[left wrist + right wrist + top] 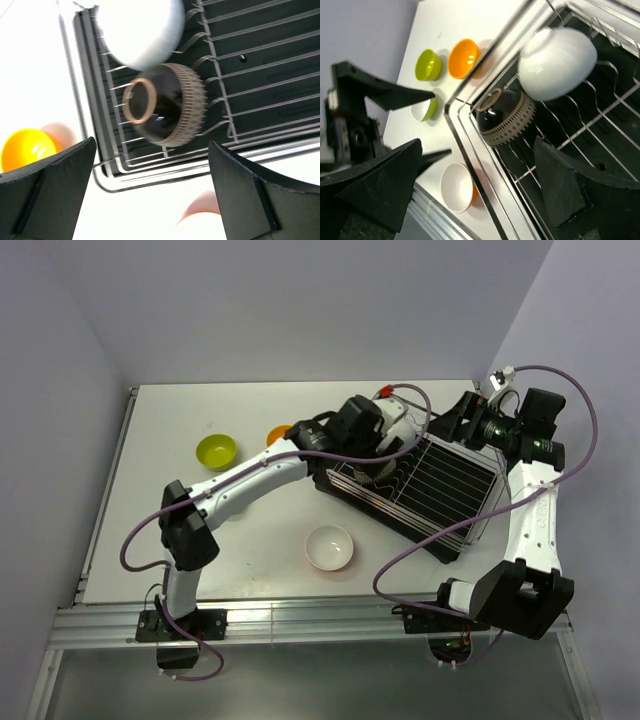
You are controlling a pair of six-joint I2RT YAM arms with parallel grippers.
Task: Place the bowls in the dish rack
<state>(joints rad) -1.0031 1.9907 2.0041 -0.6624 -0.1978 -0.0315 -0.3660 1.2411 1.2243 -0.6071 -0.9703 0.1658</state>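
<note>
The white bowl on the tabletop is still outside the rack (450,485), so my empty left gripper swings back and down onto that bowl's far rim (317,530) next.
The silver wire dish rack (450,485) on its black tray sits right of centre. A white bowl (142,30) and the dark ribbed bowl (167,107) stand on edge at its left end, also in the right wrist view: white (557,62), ribbed (505,117). My left gripper (375,462) hovers over that end, open and empty (150,200). My right gripper (462,420) is above the rack's far corner, open and empty (475,200). On the table lie the lime green bowl (216,451), the orange bowl (278,435) and a white bowl (329,547).
Another bowl, white inside with a green outside (424,109), sits on the table by the left arm, hidden under it in the top view. Purple cables loop around both arms. The table's near rail (300,620) runs in front of the white bowl.
</note>
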